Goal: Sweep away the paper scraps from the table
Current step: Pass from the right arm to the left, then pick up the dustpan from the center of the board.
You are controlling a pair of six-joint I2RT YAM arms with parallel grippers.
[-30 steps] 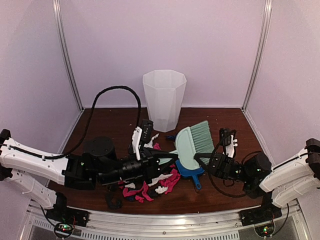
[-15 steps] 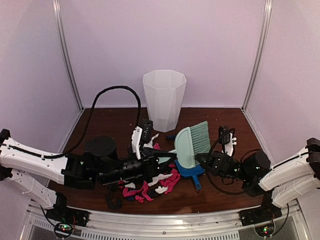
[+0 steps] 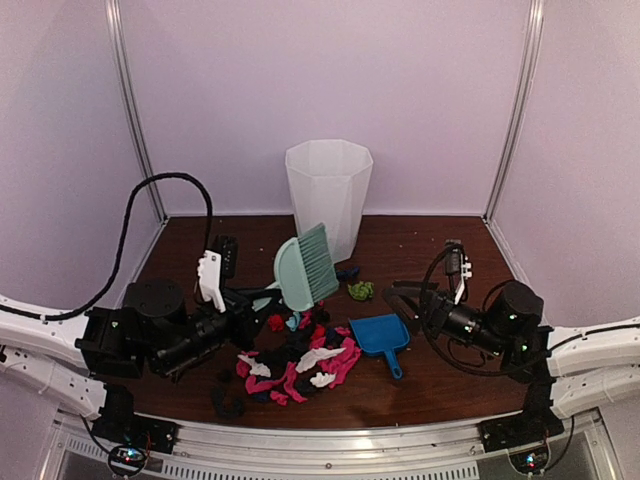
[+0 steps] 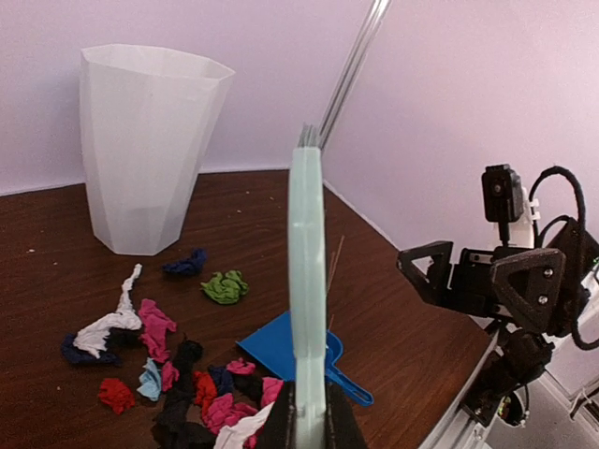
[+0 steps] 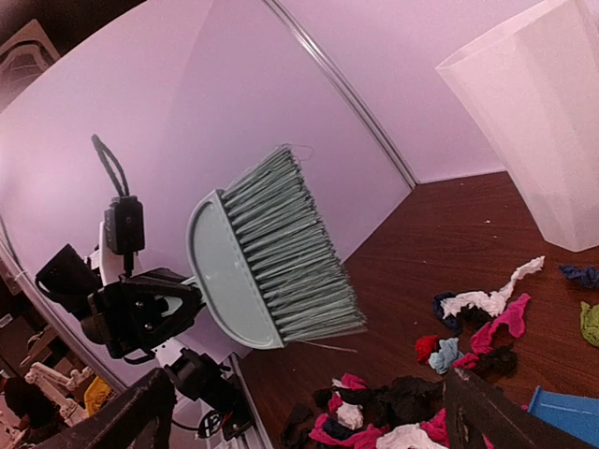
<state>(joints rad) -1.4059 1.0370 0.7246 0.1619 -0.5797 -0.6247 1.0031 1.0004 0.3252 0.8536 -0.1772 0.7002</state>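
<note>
The dustpan's blue handle (image 3: 393, 366) sticks out below the robot's right gripper, away from the scraps, so the right gripper should next lower its open fingers and tilt them down onto it.
My left gripper (image 3: 250, 298) is shut on the handle of the mint-green hand brush (image 3: 305, 265). The brush is held up off the table (image 3: 440, 245), bristles pointing up and away. In the left wrist view the brush (image 4: 307, 271) stands edge-on between my fingers (image 4: 281, 426). The paper scraps (image 3: 300, 365) lie heaped in pink, black, white and red under and in front of it. A green wad (image 3: 360, 290) and a navy scrap (image 3: 345, 272) lie apart, nearer the bin. My right gripper (image 3: 410, 300) is open and holds nothing, right of the blue dustpan (image 3: 380, 335).
A white faceted bin (image 3: 328, 195) stands at the back centre. The dustpan lies flat, handle pointing to the near right. A metal rail (image 3: 330, 440) runs along the front edge. Lilac walls close in the sides and back.
The left arm has drawn back left, carrying the brush away from the dustpan. The right gripper has opened and stayed about where it was. More scraps show beside the dustpan.
</note>
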